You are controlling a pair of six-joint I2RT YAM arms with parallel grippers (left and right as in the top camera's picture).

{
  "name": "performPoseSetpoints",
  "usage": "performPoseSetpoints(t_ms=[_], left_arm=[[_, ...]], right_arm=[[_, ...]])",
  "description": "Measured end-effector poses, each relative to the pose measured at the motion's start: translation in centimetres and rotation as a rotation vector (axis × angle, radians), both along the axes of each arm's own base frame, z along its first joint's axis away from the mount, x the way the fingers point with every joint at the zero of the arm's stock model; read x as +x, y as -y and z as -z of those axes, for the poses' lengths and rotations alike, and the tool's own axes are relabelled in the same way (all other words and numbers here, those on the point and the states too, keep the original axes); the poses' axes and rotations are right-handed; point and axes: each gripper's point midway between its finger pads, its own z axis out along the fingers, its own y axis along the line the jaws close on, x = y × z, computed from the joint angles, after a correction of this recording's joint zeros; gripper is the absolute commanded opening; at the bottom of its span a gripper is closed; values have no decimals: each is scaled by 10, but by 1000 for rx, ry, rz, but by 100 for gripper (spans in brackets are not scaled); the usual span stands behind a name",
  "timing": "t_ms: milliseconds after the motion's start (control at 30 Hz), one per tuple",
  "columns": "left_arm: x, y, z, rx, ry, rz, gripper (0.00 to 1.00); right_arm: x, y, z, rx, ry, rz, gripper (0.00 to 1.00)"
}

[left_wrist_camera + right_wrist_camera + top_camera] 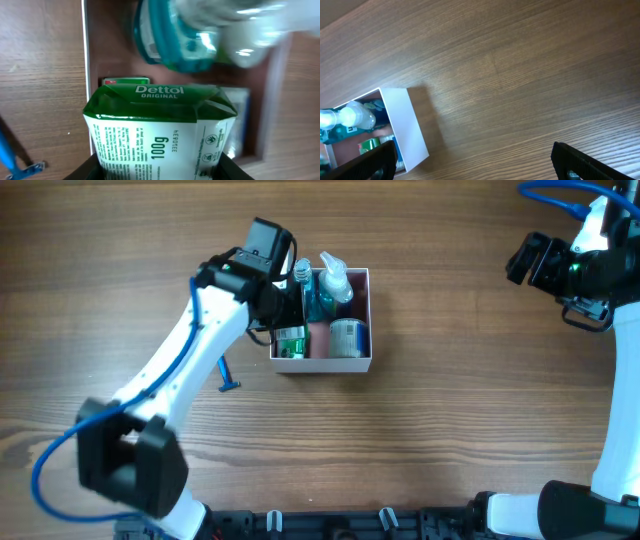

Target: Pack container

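Observation:
My left gripper moves the white Dettol soap pack down next and releases it onto the container's pink bottom beside the blue-white packet (348, 336), since a bare gap shows there.
The container (362, 361), a square white box with a pink inside, sits mid-table and holds a teal spray bottle (328, 283), a blue-white packet (348, 336) and a green item. My left gripper (283, 315) is over its left part, shut on a green and white Dettol soap pack (160, 135) held above the pink floor (110, 55). The teal bottle (200, 35) lies beyond it. My right gripper (475, 162) is open and empty over bare wood at the far right (545, 265); the container's white wall (407, 125) shows in its view.
A blue razor (227, 375) lies on the wooden table just left of the container, also in the left wrist view (12, 157). The left arm (170, 375) stretches diagonally from the front left. The right arm's base stands at the front right.

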Motion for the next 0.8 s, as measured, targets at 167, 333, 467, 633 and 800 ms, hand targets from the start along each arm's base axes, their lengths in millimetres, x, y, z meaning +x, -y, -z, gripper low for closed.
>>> performPoseSetpoints(t_ms=[167,333,467,633,800], left_arm=[[0,0,38,38,-89,-8,35],[-1,-1,46,49,-108,-8,71],[-3,0,45,46,-114,-2,100],[-7,1,38,38,-113,6,100],[-20,-19,5,83,-79,-19,100]], right_arm=[[0,0,0,0,0,0,100],[0,0,0,0,-1,0,100],[-1,0,0,1,-4,0,100],[-1,0,0,0,-4,0,100],[-1,0,0,0,-4,0,100]])
